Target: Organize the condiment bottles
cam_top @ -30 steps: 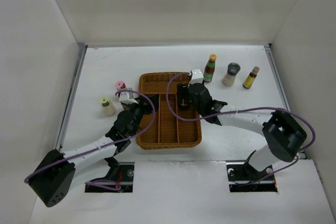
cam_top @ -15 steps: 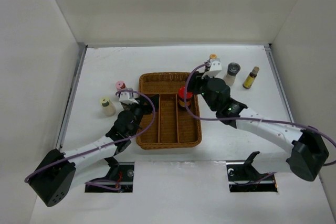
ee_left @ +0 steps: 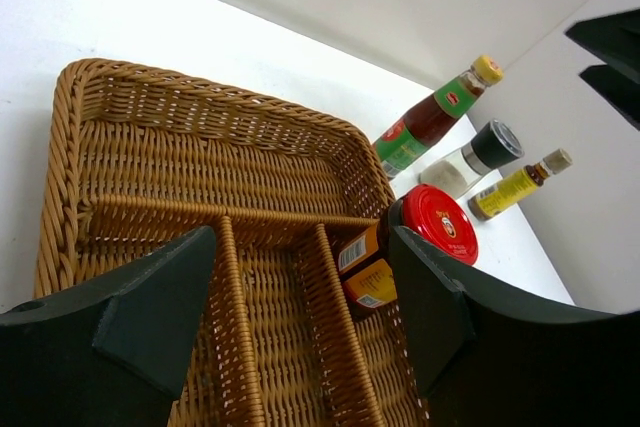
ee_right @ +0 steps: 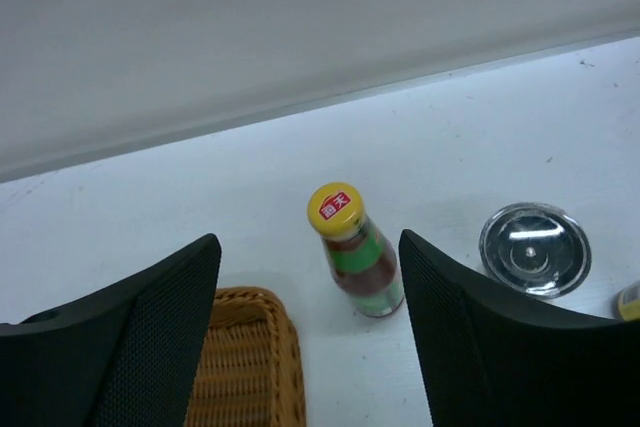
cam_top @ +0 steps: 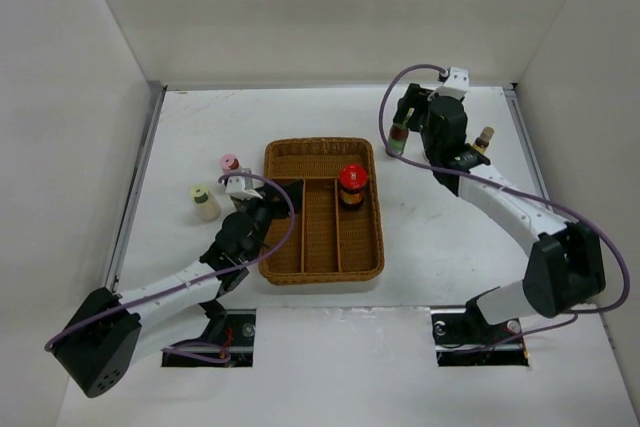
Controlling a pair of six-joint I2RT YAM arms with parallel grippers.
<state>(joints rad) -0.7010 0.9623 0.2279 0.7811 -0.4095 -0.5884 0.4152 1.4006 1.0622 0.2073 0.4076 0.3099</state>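
Note:
My right gripper's fingers are still higher than the bottle. They need to go lower and shift toward the tray to get around the yellow cap (ee_right: 336,209).
A brown wicker tray (cam_top: 275,157) sits mid-table. A red-capped jar (cam_top: 351,185) stands upright in its right compartment, also seen in the left wrist view (ee_left: 435,227). My left gripper (cam_top: 262,209) hovers open over the tray's left edge, nothing between its fingers (ee_left: 300,317). My right gripper (cam_top: 410,117) is open at the back right, above a yellow-capped, green-labelled bottle (ee_right: 360,247) that stands between its fingers without touching them (ee_right: 308,287). A grey-capped jar (ee_right: 533,247) and a tan-capped yellow bottle (cam_top: 483,142) stand right of it. Pink-capped (cam_top: 229,163) and pale-yellow-capped (cam_top: 204,202) bottles stand left of the tray.
White walls enclose the table on three sides. The tray's left and middle compartments (ee_left: 270,347) hold nothing. The tray's back right corner (ee_right: 245,367) lies close to the green-labelled bottle.
My right gripper let go of the red-capped jar in the tray's right compartment, then swung back and right over the green-labelled bottle. The left arm has stayed still.

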